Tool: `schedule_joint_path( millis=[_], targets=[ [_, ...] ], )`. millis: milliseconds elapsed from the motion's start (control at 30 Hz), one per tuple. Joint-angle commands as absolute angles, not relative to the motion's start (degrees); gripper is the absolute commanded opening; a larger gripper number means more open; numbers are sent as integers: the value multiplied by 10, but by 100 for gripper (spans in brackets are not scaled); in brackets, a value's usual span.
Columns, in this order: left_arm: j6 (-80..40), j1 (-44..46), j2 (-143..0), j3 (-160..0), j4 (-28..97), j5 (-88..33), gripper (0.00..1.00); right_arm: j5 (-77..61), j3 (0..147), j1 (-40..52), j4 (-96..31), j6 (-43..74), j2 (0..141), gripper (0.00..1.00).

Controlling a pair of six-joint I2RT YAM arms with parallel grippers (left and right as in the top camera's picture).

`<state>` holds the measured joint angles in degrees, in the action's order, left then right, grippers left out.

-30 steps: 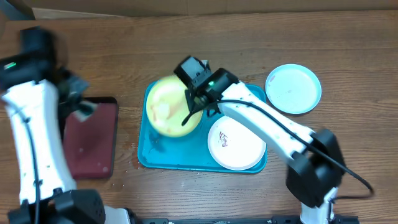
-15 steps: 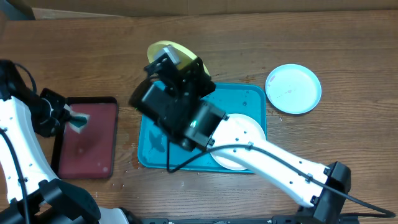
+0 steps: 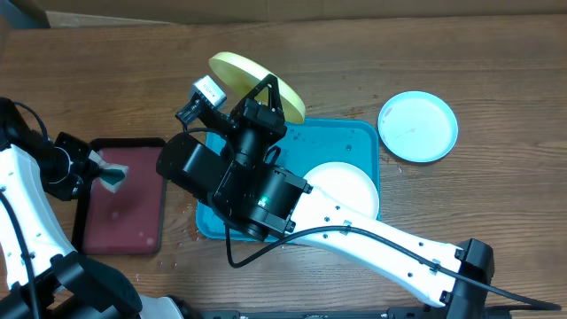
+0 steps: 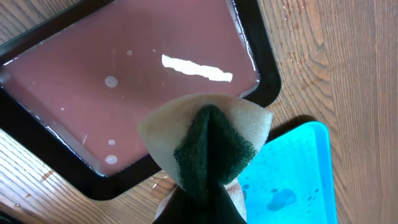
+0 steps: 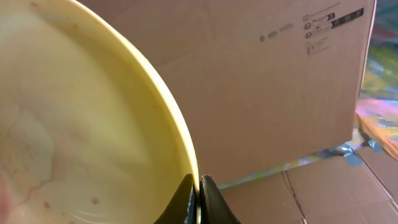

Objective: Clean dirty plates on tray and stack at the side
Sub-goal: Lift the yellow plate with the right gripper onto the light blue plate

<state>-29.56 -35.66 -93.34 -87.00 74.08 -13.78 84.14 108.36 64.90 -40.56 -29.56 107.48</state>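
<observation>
The light blue plate [image 3: 418, 126] is below my right gripper, to its right in the overhead view, so I should swing there, level the tilted rim, go down and release.
My right gripper [image 3: 269, 86] is shut on the rim of the yellow-green plate [image 3: 244, 73], holding it tilted high above the turquoise tray [image 3: 341, 140]. In the right wrist view the plate [image 5: 74, 137] shows faint reddish specks, and the gripper [image 5: 198, 182] pinches its edge. The white plate [image 3: 353, 189] lies on the tray's right side, partly under the arm. The light blue plate [image 3: 418, 126] rests on the table to the right of the tray. My left gripper [image 3: 96, 168] is shut on a folded white-and-green sponge [image 4: 208, 140] over the dark red tray's back left part.
The dark red tray [image 3: 124, 199] with a black rim [image 4: 264, 81] lies left of the turquoise tray, wet with droplets. A cardboard box [image 5: 267, 81] stands behind the table. My raised right arm [image 3: 266, 190] hides much of the turquoise tray's left half.
My right arm has lifted the yellow-green plate off the tray and carried it up and toward the back. The left gripper with the sponge has shifted slightly over the red tray.
</observation>
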Motion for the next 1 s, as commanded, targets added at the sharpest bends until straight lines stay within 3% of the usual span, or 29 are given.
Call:
schedule_joint_path(
  millis=[0,233,367,467,667,967],
  targets=[
    [-283,-358,-934,-866,738,-149,4,861,1092,638,-404,-238,1069,4],
    [-283,-358,-934,-866,740,-149,4,808,1092,542,-510,-32,1068,3],
    [-283,-358,-934,-866,740,-149,4,583,1092,456,-645,109,1056,4],
    [-283,-358,-934,-866,738,-149,4,347,1092,333,-694,189,1045,4],
    [-283,-358,-934,-866,738,-149,4,55,1073,105,-709,187,1045,4],
    [-283,-356,-934,-866,734,-149,4,12,962,-88,-683,157,1046,4]
  ],
)
